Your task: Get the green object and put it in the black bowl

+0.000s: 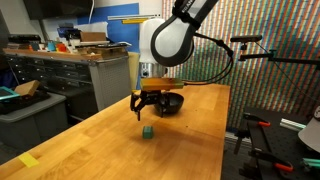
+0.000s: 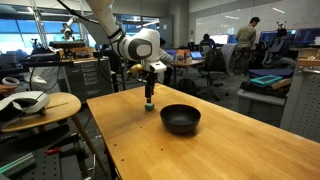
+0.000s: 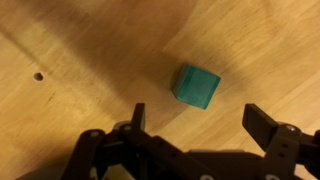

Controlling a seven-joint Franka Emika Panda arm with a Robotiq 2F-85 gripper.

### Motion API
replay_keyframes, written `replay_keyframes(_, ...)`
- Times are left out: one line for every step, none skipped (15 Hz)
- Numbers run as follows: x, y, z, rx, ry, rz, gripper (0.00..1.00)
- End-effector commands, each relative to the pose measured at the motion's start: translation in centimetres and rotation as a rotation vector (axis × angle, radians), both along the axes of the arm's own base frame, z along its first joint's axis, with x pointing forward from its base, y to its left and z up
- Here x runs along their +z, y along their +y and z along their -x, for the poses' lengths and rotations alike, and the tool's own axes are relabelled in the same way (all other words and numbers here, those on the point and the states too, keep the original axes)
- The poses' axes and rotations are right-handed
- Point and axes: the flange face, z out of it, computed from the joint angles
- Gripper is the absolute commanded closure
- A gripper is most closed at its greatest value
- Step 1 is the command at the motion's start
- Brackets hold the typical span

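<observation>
The dark green cube (image 1: 146, 131) (image 3: 197, 87) is still below my gripper's fingers, which are open wider than the cube. My gripper will move down over it next, so that its fingers are on both sides of the cube.
The green object is a small dark green cube (image 1: 146, 131) lying on the wooden table (image 1: 110, 140). It also shows in an exterior view (image 2: 149, 107) and in the wrist view (image 3: 196, 85). My gripper (image 1: 148, 108) hangs open a short way above the cube, fingers spread wider than it. In the wrist view the open fingers (image 3: 200, 120) sit just below the cube, not touching it. The black bowl (image 2: 180, 119) is round, glossy and empty, standing on the table apart from the cube; in an exterior view it (image 1: 170, 103) is partly behind the gripper.
A flat yellow piece (image 1: 28, 160) lies near the table's corner. A small hole (image 3: 38, 75) marks the tabletop. Cabinets with clutter (image 1: 60, 60) stand beyond the table. A round side table (image 2: 35, 105) stands beside it, with desks and people behind.
</observation>
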Motion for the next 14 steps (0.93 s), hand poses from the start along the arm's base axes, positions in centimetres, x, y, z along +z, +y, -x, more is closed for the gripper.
replay_keyframes(-1.6, 0.4, -1.9, -0.094, -0.048, 0.033, 0.0)
replay_keyframes(-2.0, 0.5, -2.0, -0.112, -0.043, 0.034, 0.0)
replay_keyframes(-2.4, 0.7, -2.0, -0.124, -0.037, 0.036, 0.0)
replay_keyframes(-2.8, 1.1, -1.9, -0.13, -0.026, 0.042, 0.0)
replay_keyframes(-3.1, 1.5, -1.7, -0.136, -0.017, 0.043, 0.0)
replay_keyframes(-3.5, 1.9, -1.6, -0.138, -0.003, 0.046, 0.0)
replay_keyframes(-3.8, 2.3, -1.4, -0.141, 0.006, 0.044, 0.0)
replay_keyframes(-4.1, 2.7, -1.2, -0.142, 0.019, 0.045, 0.0)
replay_keyframes(-4.4, 3.0, -1.1, -0.143, 0.028, 0.047, 0.0)
replay_keyframes(-4.6, 3.1, -1.0, -0.144, 0.035, 0.048, 0.0)
replay_keyframes(-4.8, 3.2, -1.0, -0.146, 0.039, 0.05, 0.0)
replay_keyframes(-5.0, 3.2, -1.0, -0.145, 0.046, 0.05, 0.25)
replay_keyframes(-5.1, 3.1, -1.0, -0.147, 0.048, 0.046, 0.26)
replay_keyframes(-5.1, 3.1, -1.1, -0.147, 0.045, 0.046, 0.32)
